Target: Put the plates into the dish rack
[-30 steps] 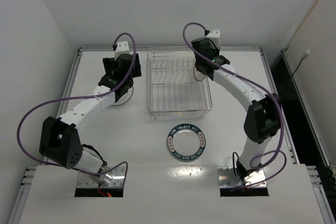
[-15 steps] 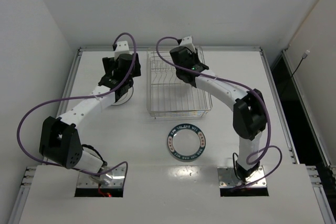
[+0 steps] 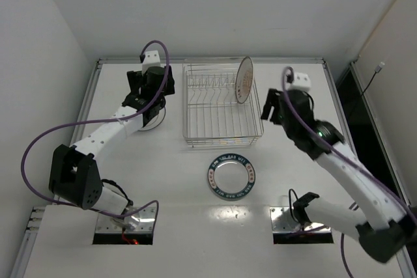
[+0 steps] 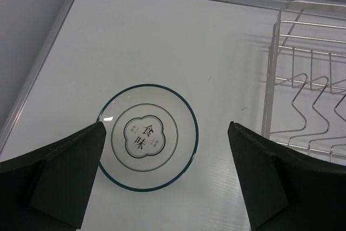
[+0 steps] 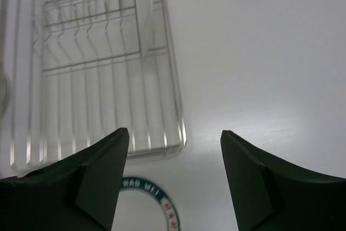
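Observation:
My right gripper moves back and down next, turning to close on the lettered rim's side away from my left gripper, as that plate lies flat outside the rack [image 3: 221, 105].
The silvery wire dish rack [image 3: 221, 105] stands mid-table. A pinkish-brown plate [image 3: 244, 79] stands upright in its back right corner. A plate with a dark blue-green lettered rim [image 3: 232, 177] lies flat in front of the rack, and its rim shows blurred in the right wrist view [image 5: 162, 201]. A whitish plate with a thin teal rim [image 4: 147, 136] lies left of the rack [image 4: 303, 96]. My left gripper [image 3: 152, 105] hovers over it, open and empty [image 4: 165, 128]. Right of the rack [image 5: 102, 74], my right gripper [image 3: 268, 114] is open and holds nothing [image 5: 173, 133].
A raised metal rail [image 3: 208, 60] borders the table at the back and sides. White walls close in behind and to the left. Purple cables loop off both arms. The right wrist view is blurred by motion.
My right arm swung from over the rack out to its right side and its jaws opened. The pinkish-brown plate now stands free in the rack. The left arm has not moved.

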Robot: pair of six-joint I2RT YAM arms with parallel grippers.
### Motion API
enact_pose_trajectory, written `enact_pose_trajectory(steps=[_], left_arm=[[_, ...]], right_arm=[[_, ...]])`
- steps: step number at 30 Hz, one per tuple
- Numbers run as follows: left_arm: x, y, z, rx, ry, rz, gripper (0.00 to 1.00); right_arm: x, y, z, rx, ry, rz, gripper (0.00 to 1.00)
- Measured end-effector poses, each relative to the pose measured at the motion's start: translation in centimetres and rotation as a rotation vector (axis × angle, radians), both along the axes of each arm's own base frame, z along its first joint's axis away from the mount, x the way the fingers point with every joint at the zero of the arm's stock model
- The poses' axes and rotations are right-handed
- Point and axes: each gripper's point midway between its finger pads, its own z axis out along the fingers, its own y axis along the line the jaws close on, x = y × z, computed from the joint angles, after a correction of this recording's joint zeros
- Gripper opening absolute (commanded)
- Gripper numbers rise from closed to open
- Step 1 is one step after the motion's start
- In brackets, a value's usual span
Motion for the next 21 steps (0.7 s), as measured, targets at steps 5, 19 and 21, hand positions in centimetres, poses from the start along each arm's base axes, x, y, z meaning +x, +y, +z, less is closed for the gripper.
enact_pose_trajectory(steps=[5,19,21], left_arm=[[0.0,0.0,0.0,0.002,0.000,0.003,0.95],[0.1,-0.1,-0.4,0.002,0.008,-0.004,0.95],[0.1,-0.1,-0.4,0.002,0.008,-0.004,0.95]], right_arm=[[-8.8,0.7,-9.8,0.371,0.201,0.089,0.67],[-18.9,4.2,-24.9,0.822,0.868,-0.010,0.63],[-18.6,4.8,-25.1,0.838,0.897,0.004,0.53]])
